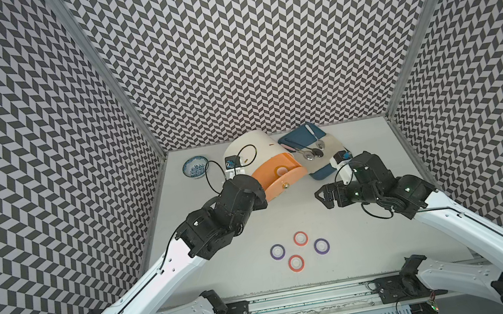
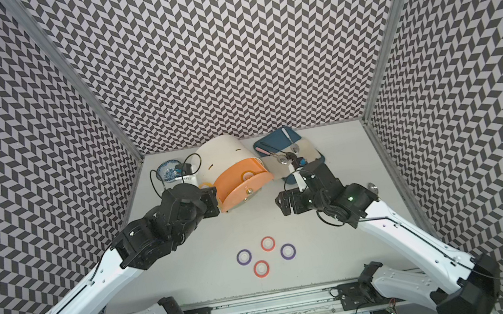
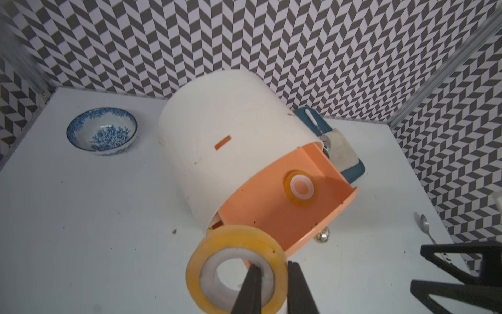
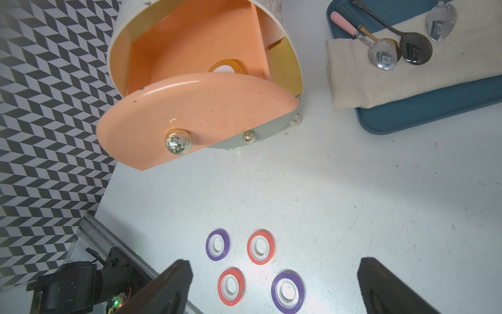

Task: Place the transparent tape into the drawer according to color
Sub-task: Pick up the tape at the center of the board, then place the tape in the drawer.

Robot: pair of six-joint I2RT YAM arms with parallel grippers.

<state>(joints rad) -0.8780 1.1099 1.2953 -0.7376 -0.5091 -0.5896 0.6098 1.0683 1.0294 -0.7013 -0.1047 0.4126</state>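
A second yellow ring is already in the orange drawer, so my left gripper should next move outward over the open part of the drawer's bottom and let go of the yellow-rimmed ring [image 3: 236, 267] there.
My left gripper [image 3: 274, 267] is shut on the rim of a yellow-rimmed transparent tape ring [image 3: 236, 267], held on edge in the air just left of the pulled-out orange drawer [image 1: 276, 179]. That ring also shows in a top view [image 2: 205, 185]. A second yellow ring [image 3: 301, 188] lies flat inside the drawer. Two purple rings [image 1: 277, 251] [image 1: 321, 246] and two red rings [image 1: 300, 238] [image 1: 296, 263] lie flat near the table's front middle. My right gripper [image 1: 322, 197] hovers open to the drawer's right, with nothing between its fingers [image 4: 173, 282].
The drawer belongs to a round white cabinet [image 1: 255, 145] at the back, with a pale lower drawer front [image 4: 260, 134] still pushed in. A blue-patterned bowl [image 1: 195, 166] stands back left. A blue tray [image 1: 325, 171] with a cloth and spoons sits back right.
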